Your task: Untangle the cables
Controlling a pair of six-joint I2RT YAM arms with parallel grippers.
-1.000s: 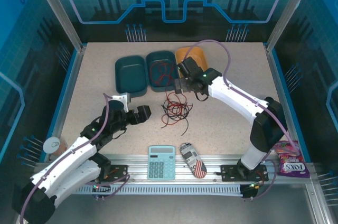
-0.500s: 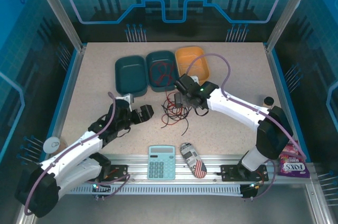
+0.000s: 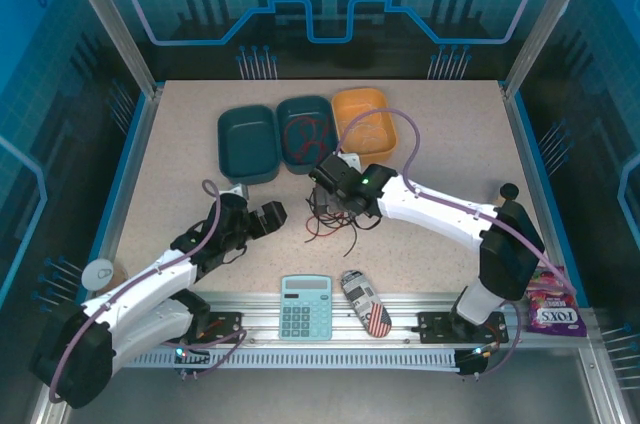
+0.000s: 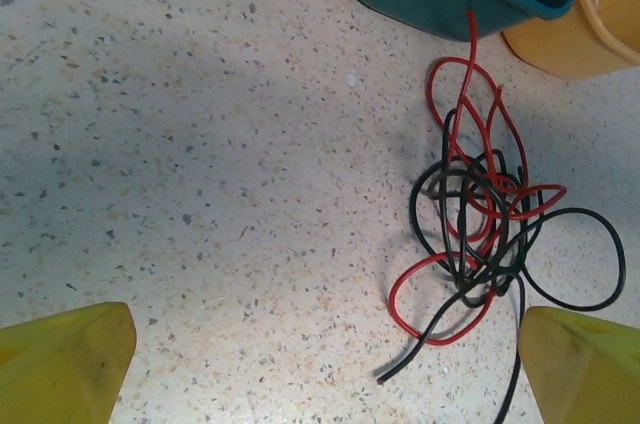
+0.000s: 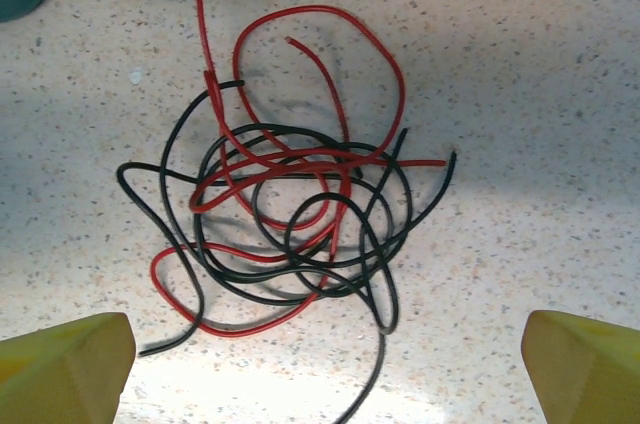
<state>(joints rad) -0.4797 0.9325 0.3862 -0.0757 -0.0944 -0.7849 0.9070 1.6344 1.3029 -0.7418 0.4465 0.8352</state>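
Observation:
My right gripper lowers with a turn onto the red cable's folded bend (image 5: 197,201) below it next, since that bend rests over the black loops.
The cables (image 3: 338,222) lie as a tangle of red and black wires on the speckled table, just in front of the bins. My right gripper (image 3: 327,204) hovers right over the tangle, open, with the tangle (image 5: 335,156) ahead of its yellow fingertips (image 5: 60,369). My left gripper (image 3: 275,214) sits to the left of the tangle, open and holding nothing; the cables (image 4: 478,206) lie to its front right. One red wire (image 5: 200,4) runs up to just short of the rim of the middle teal bin (image 3: 305,109), inside which more red wire (image 3: 308,134) lies.
A dark teal bin (image 3: 248,119) and an orange bin (image 3: 362,102) flank the middle one at the back. A calculator (image 3: 305,306) and a small flag-patterned object (image 3: 367,302) lie near the front rail. A candy packet (image 3: 555,309) sits at the front right.
My right gripper has moved from beside the bins toward the near left and now hangs over the tangle. The left gripper has shifted only slightly.

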